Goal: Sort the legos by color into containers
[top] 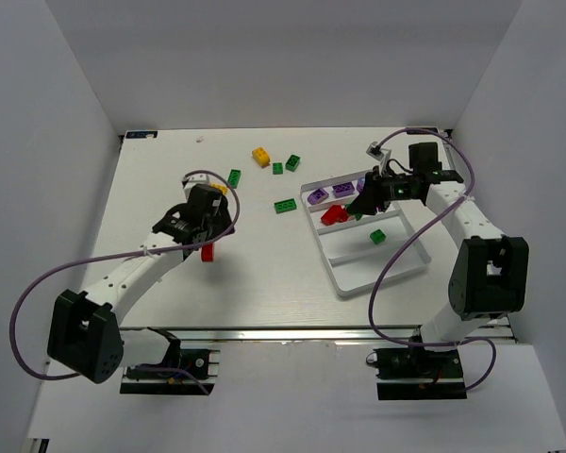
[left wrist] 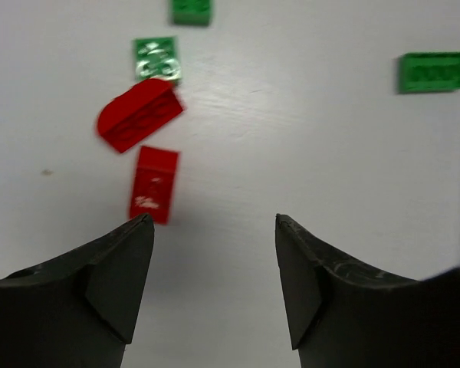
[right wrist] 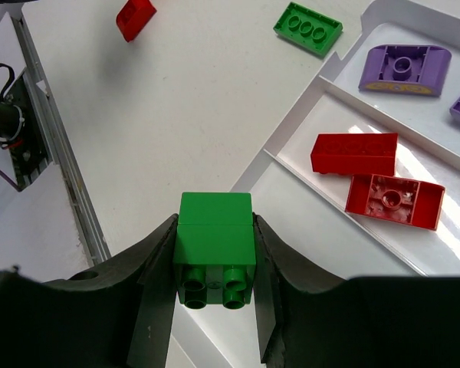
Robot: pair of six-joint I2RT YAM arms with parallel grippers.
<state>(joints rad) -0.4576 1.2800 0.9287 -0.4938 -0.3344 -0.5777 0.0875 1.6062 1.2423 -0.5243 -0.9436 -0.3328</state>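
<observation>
My left gripper lowers and shifts onto the nearer red brick [top: 208, 253] next, since the brick lies below the open fingers and to the left in the wrist view.
My right gripper [right wrist: 215, 221] is shut on a green brick [right wrist: 215, 241] and holds it over the back half of the white tray [right wrist: 291, 130]. In the top view this gripper [top: 361, 206] hangs over the tray [top: 357, 288]. The tray holds purple bricks [right wrist: 404, 69] in one compartment and two red bricks [right wrist: 354, 153] in the one beside it. A green brick [top: 378, 236] lies in a third compartment. My left gripper [left wrist: 211, 222] is open and empty over the table, just short of two red bricks [left wrist: 154, 184]. It also shows in the top view [top: 208, 238].
Loose green bricks [top: 284, 205] and a yellow one [top: 260, 156] lie on the table between the arms, toward the back. More green bricks [left wrist: 434, 71] show in the left wrist view. A red brick [right wrist: 134, 17] and a green one [right wrist: 308, 29] lie left of the tray.
</observation>
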